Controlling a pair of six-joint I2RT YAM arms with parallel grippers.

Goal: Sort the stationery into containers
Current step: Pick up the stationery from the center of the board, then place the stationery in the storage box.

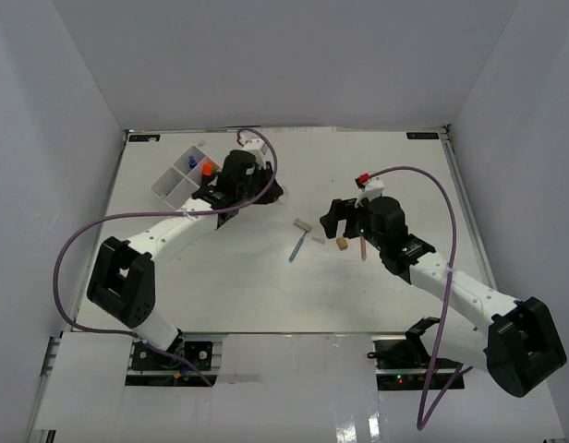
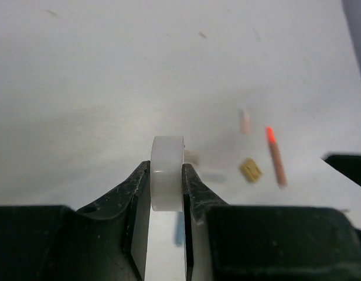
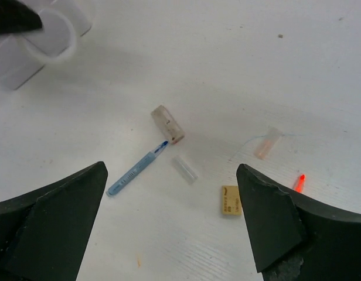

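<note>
The tape ring hangs outside, so it goes left in the top view and down over the tray (image 1: 178, 180) beside the orange-topped item next, with my left gripper.
My left gripper (image 1: 277, 191) (image 2: 167, 193) is shut on the clear tape ring (image 2: 167, 172), held off the table just right of the white six-compartment tray (image 1: 178, 180). The ring also shows in the right wrist view (image 3: 51, 35). A blue-topped item (image 1: 189, 163) and an orange-topped one (image 1: 206, 170) stand in the tray. My right gripper (image 1: 335, 217) (image 3: 172, 170) is open and empty above the loose items. These are a blue pen (image 3: 136, 170) (image 1: 297, 245), a beige eraser (image 3: 167, 124) (image 1: 304, 225), a yellow eraser (image 3: 230, 200) (image 1: 342, 244) and a pink pen (image 1: 363, 247) (image 2: 276, 158).
A clear pen cap (image 3: 185, 170) and a pinkish cap (image 3: 267, 143) lie among the loose items. Grey walls close in the table on the left, back and right. Purple cables (image 1: 423, 175) loop over both arms.
</note>
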